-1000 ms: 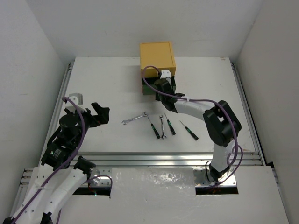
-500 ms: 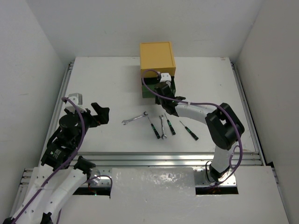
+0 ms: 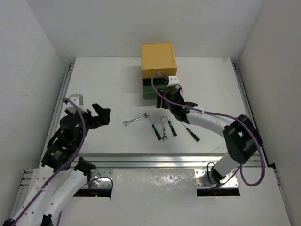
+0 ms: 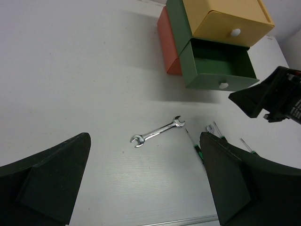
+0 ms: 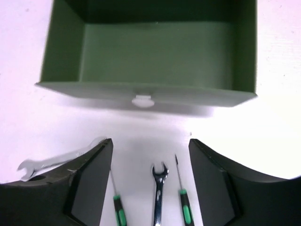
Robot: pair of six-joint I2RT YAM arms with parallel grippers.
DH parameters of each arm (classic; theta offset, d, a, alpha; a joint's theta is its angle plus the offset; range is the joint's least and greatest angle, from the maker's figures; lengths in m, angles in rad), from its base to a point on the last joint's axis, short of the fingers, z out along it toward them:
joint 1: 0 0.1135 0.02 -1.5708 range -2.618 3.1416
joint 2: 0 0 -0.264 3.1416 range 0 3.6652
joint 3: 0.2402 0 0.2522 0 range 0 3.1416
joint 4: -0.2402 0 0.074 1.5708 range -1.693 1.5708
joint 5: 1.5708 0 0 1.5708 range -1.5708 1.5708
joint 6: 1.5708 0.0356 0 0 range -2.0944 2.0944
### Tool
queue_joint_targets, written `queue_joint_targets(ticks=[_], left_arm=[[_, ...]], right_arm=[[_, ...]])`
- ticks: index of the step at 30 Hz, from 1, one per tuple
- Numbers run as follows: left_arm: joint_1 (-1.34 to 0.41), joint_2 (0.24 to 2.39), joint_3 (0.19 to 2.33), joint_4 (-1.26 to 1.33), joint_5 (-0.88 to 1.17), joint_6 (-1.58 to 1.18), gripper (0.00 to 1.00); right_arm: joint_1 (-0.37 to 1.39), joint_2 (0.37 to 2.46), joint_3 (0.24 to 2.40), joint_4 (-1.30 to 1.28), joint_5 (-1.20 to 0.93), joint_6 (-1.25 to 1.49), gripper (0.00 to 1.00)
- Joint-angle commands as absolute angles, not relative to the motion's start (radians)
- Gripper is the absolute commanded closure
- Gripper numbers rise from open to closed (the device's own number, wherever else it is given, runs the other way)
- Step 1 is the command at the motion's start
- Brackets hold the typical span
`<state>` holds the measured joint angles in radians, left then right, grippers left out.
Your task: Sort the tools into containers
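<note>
The right gripper lowers its fingers back onto the screwdriver handle between both wrenches next, below and back of it, since the drawer stands open.
The chest (image 3: 158, 61) stands at the back, yellow drawer (image 4: 225, 21) on top, red-orange drawer (image 4: 168, 42) at the bottom. Its green drawer (image 5: 150, 52) is pulled out and nothing lies in it; its white knob (image 5: 142, 100) is free. My right gripper (image 5: 150, 160) hovers open just in front of that knob, above the tools. On the table lie a silver wrench (image 3: 135, 119), a second wrench (image 5: 159, 193) and green-handled screwdrivers (image 5: 183, 202). My left gripper (image 3: 96, 114) is open at the left, holding nothing.
Another screwdriver (image 3: 190, 132) lies to the right of the row of tools. A metal rail (image 3: 160, 160) runs along the table's near edge. White walls close in both sides.
My right gripper has drawn the green drawer out toward me, let go of its knob and opened, and now sits a little back from it. The left arm has not moved.
</note>
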<state>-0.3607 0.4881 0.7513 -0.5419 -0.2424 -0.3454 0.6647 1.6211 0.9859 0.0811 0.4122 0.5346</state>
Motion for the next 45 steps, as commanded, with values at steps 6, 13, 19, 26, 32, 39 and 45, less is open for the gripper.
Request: queue_joint_targets(ticks=[6,13,19,26,32,39,45], left_arm=[[-0.364,0.508,0.75,-0.492,-0.241,-0.339,0.0],[-0.364,0.515,0.753,-0.495,-0.247,-0.341,0.0],[-0.364,0.5,0.753,-0.502,-0.272,-0.347,0.0],[-0.364,0.497,0.753,-0.502,-0.267,-0.347,0.0],[-0.364,0.488,0.753,-0.5,-0.262,-0.347,0.0],[-0.364,0.485,0.753,-0.499,-0.262,-0.347,0.0],[-0.364,0.488,0.753,-0.5,-0.267,-0.347,0.0]], right_arm=[[0.704,1.424,0.913,-0.092,0.293,0.513,0.32],[0.856,1.537,1.0,-0.267,0.287,0.465,0.52],[0.897,1.715,1.074,-0.285,0.278,0.453,0.53],[0.908,1.879,1.149,-0.311,0.282,0.451,0.63],[0.908,1.924,1.144,-0.321,0.275,0.475,0.88],[0.923,1.734,1.06,-0.244,0.134,0.52,1.0],[0.845,1.445,1.011,-0.122,0.21,0.664,1.0]])
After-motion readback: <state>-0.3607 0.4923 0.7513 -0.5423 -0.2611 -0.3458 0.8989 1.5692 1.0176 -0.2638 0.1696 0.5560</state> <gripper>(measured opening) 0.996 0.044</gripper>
